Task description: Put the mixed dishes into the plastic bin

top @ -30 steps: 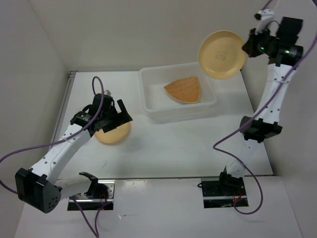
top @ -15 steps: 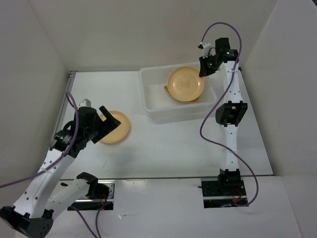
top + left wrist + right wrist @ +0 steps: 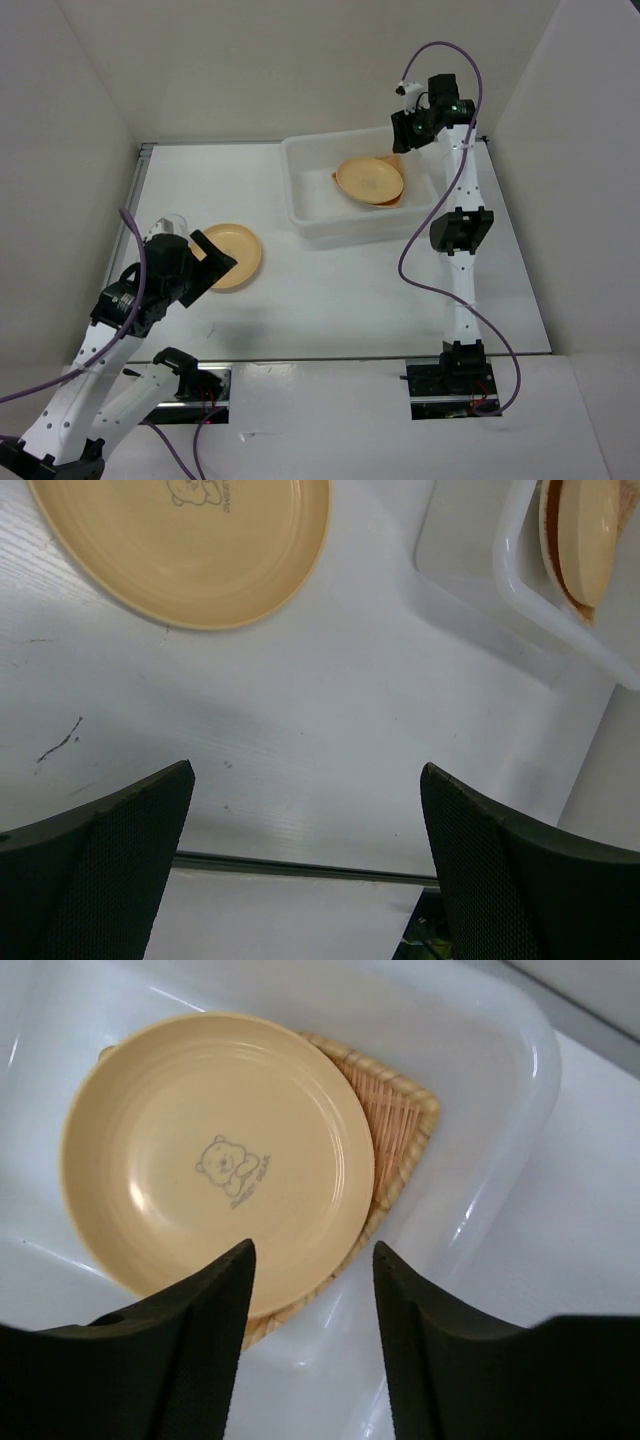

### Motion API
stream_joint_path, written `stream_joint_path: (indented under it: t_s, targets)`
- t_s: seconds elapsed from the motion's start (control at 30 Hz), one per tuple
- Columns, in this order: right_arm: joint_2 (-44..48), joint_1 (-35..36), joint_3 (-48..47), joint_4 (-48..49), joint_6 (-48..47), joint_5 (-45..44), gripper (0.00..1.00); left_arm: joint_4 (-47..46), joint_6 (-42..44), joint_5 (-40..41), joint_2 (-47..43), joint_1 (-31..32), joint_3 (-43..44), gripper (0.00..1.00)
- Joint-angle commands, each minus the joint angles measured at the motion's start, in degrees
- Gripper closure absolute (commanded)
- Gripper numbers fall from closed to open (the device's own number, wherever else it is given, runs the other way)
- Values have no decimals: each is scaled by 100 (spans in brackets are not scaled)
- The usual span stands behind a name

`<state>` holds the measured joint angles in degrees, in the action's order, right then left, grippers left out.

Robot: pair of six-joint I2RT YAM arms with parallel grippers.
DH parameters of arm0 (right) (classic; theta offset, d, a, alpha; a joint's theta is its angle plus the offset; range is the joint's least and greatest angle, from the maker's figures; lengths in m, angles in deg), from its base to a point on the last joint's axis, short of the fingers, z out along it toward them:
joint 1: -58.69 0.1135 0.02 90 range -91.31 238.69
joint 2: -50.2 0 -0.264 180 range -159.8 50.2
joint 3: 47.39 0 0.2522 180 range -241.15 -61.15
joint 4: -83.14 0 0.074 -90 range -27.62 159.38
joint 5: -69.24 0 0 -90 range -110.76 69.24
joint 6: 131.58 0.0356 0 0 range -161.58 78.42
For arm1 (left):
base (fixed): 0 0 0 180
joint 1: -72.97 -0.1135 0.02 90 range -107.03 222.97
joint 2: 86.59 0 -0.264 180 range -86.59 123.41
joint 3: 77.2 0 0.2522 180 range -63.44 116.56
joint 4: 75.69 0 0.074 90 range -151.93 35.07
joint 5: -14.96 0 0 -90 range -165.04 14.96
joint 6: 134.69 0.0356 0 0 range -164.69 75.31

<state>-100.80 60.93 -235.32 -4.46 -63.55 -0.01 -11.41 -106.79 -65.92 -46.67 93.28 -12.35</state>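
The robot will next turn its left gripper and lower it outward onto the orange-yellow plate's near rim [image 3: 228, 287] [image 3: 150, 615], because the plate lies on the tabletop, below and outward of the gripper's fingers.
The white plastic bin [image 3: 300, 190] stands at the back of the table. Inside it an orange-yellow plate [image 3: 370, 180] lies flat on a tan woven plate [image 3: 393, 161]. My right gripper [image 3: 407, 135] hovers over the bin's far right corner. In the right wrist view its jaws stand open and empty [image 3: 312, 1260] above the plate [image 3: 215, 1160], the woven plate [image 3: 395, 1130] and the bin wall [image 3: 500, 1080]. A second orange-yellow plate [image 3: 235, 257] lies on the table at the left. My left gripper [image 3: 213, 258] is wide open and empty beside its left rim, above the table [image 3: 307, 770].
The left wrist view shows the table plate [image 3: 180, 540] at the top and the bin [image 3: 470, 560] at the upper right. The table's near edge [image 3: 300, 866] runs just under the left fingers. White walls enclose the table on three sides.
My right gripper brought the orange-yellow plate down into the bin, opened and let it go onto the woven plate. The left arm drew back toward the near left, off the table plate.
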Motion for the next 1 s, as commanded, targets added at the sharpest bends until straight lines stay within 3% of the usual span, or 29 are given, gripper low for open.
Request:
stream_joint_path:
  t_s: [0.0, 0.13, 0.3, 0.47, 0.6, 0.7, 0.97]
  targets:
    - [263, -13, -531, -25, 228, -124, 43, -217, -65, 125, 129, -36, -134, 0]
    - [1149, -145, -128, -25, 361, -71, 42, -613, -12, 2, 375, -36, -406, 0]
    - [2652, -338, 1409, -25, 370, 96, 42, -1325, -459, -375, 727, -141, -1275, 0]
    - [3857, -338, 3640, 45, 89, 421, 42, -1765, -1039, -447, 1158, -405, -1971, 0]
    - [5016, -338, 6001, 1166, 246, 220, 42, -2063, -1364, -157, 1421, -791, -2208, 0]
    - [5773, -338, 6980, 1766, 369, 9, 41, -2274, -1541, -95, 1606, -1073, -2261, 0]
    - [6740, -453, 8363, 2286, 440, -511, 41, -2960, -2060, -192, 2044, -1425, -2709, 0]
